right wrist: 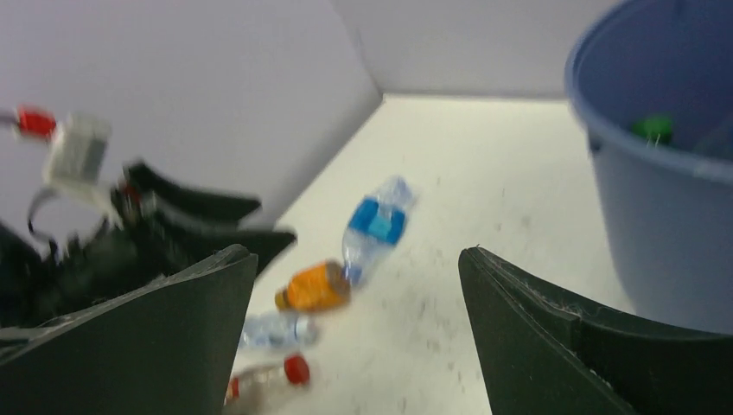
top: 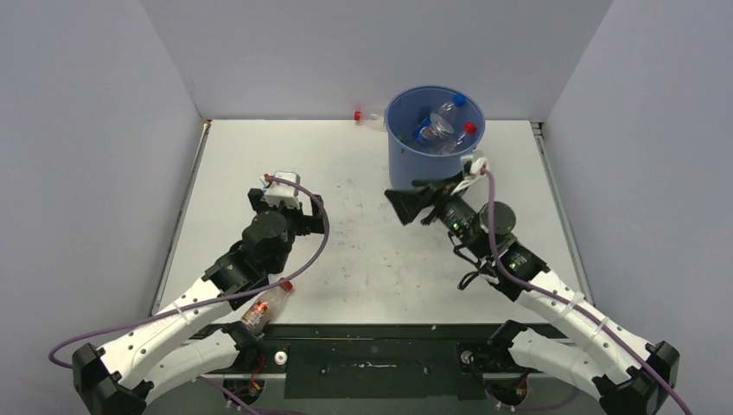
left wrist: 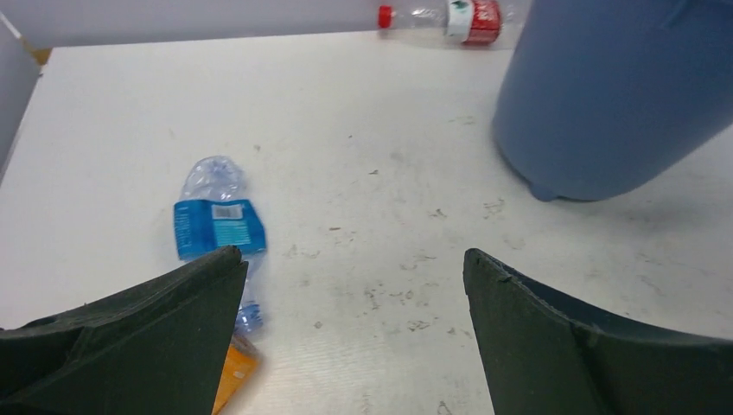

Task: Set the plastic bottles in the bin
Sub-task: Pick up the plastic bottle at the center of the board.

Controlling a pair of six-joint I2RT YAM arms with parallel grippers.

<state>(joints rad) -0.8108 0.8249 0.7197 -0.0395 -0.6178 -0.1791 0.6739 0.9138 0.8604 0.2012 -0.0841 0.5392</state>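
Note:
Next, my left gripper shifts left in the top view, where the clear bottle lies, and lowers onto it between its blue label and its neck.
The blue bin stands at the back right of the table with several plastic bottles inside. A red-labelled bottle lies against the back wall, left of the bin. A blue-labelled clear bottle lies flat just ahead and left of my left gripper, which is open and empty. An orange bottle, a small clear bottle and a red-capped bottle lie near it. My right gripper hangs open and empty just in front of the bin, facing left.
Another red-capped bottle lies by the left arm at the table's near edge. White walls close in the table at the back and on both sides. The left arm covers the bottles near it in the top view.

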